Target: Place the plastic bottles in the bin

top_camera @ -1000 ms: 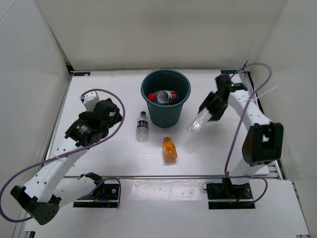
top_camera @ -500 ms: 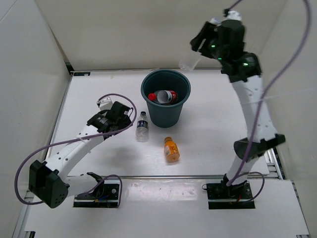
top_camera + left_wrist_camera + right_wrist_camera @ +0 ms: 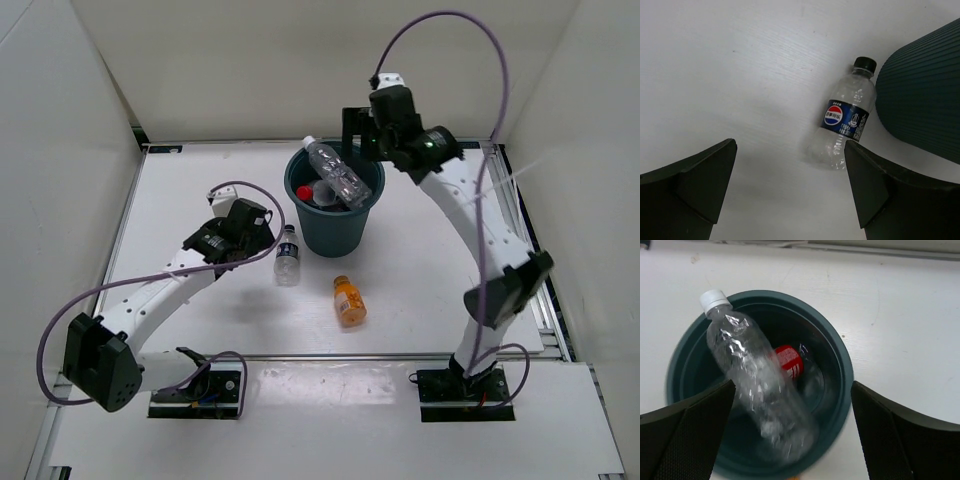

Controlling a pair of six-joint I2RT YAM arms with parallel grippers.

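The bottle's blue label is below my left gripper, to its right in the top view, and lies at an angle to my fingers. I will move over it next, turn and go down.
The dark teal bin stands at the table's middle back. My right gripper hangs open just above it. Below those open fingers a plain clear bottle with a white cap lies tilted in the bin's mouth, blurred, touching neither finger. A red-labelled bottle lies deeper inside. A dark-capped bottle with a blue label lies on the table just left of the bin. My left gripper is open close to its left, and in the left wrist view the bottle sits ahead of the fingers. A short orange bottle lies in front of the bin.
White walls enclose the table on the left, back and right. The bin's ribbed side fills the right edge of the left wrist view. Purple cables loop over both arms.
My right arm swung from the right side up over the bin, opened and let go of the clear bottle, which now drops into the bin. My left arm reached toward the dark-capped bottle.
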